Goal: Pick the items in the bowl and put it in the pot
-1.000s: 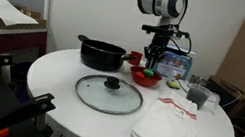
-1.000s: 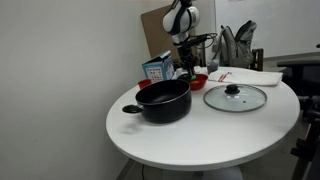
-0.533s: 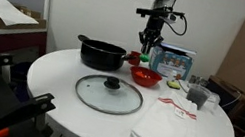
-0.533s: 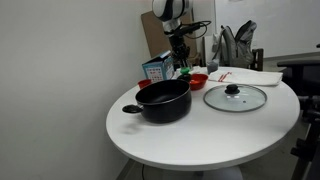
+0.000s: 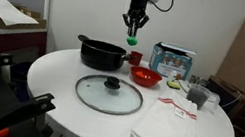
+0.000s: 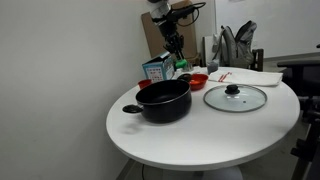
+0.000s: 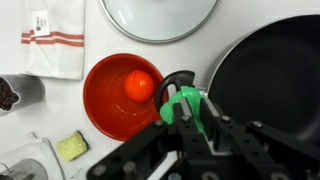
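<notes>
The pot's dark inside lies below, on the right in the wrist view. My gripper should move toward that side next, then down to release the green piece [image 5: 132,40].
My gripper [image 5: 133,27] is shut on a bright green toy piece [image 5: 132,40] and holds it high in the air, between the red bowl [image 5: 144,77] and the black pot [image 5: 102,53]. In the wrist view the green piece [image 7: 184,102] sits between the jaws [image 7: 191,110], over the gap between the bowl [image 7: 105,100] and the pot [image 7: 270,70]. An orange-red ball [image 7: 140,85] lies in the bowl. The inside of the pot looks dark and bare. In the exterior view from the pot's side, the gripper [image 6: 174,46] hangs above the pot [image 6: 163,100] and bowl [image 6: 198,80].
The glass lid with a black knob [image 5: 109,94] lies at the table's front. A white towel [image 5: 168,127] lies beside it. A blue box [image 5: 172,59] and a small red cup [image 5: 136,57] stand behind the bowl. A green-and-pale piece [image 7: 72,146] lies by the bowl.
My gripper has risen out of the bowl with the green piece in it and moved sideways toward the pot.
</notes>
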`<state>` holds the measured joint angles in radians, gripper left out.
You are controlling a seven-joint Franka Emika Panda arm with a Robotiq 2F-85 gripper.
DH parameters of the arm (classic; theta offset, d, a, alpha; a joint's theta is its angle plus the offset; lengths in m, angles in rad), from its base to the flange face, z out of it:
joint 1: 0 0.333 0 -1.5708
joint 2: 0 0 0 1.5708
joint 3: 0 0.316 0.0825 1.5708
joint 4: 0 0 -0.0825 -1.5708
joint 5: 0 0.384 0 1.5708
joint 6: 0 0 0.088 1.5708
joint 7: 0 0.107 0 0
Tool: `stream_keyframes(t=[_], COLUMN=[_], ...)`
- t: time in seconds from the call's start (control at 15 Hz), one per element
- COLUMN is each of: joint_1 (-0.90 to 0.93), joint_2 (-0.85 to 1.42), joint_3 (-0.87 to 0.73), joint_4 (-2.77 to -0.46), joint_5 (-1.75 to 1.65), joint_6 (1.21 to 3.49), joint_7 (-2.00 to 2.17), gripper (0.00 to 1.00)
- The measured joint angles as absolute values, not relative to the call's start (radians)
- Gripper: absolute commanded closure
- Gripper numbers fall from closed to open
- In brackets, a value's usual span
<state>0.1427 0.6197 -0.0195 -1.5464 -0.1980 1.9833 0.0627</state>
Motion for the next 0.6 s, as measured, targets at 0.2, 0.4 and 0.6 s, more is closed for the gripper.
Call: stream_keyframes(t=[0.2, 0.4, 0.6], joint_1=[0.187, 0.235, 0.280], joint_2=[0.616, 0.633, 0.659], joint_3=[0.015, 0.033, 0.036], joint_4=[-1.607, -1.649, -1.662], joint_5=[-0.251, -0.331, -0.406], joint_6=[2.003, 2.043, 2.085], joint_7=[0.043, 0.038, 0.038], gripper=[0.89, 0.89, 0.89])
